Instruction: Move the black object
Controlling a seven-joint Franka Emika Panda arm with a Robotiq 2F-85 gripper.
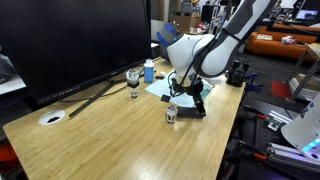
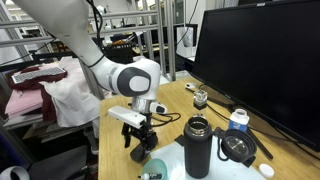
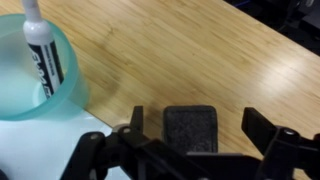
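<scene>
My gripper will next move away from my base and down along the black object (image 1: 188, 112) (image 3: 190, 130), going past its near end.
The black object (image 3: 190, 128) is a low dark bar with a rough top, lying flat on the wooden table. In the wrist view it sits between the two fingers of my gripper (image 3: 200, 126), which is open and apart from it on both sides. In both exterior views the gripper (image 1: 186, 95) (image 2: 141, 138) hangs low over the table, with the black object (image 1: 196, 110) just beneath it. Its lower end is hidden by the gripper body in the wrist view.
A teal cup (image 3: 38, 75) holding a marker stands close beside the gripper. A tall black bottle (image 2: 197, 147), a small clear glass (image 1: 172, 114), a stemmed glass (image 1: 133, 78) and a white-capped blue bottle (image 1: 149, 70) stand nearby. A large monitor (image 1: 70, 40) is behind them.
</scene>
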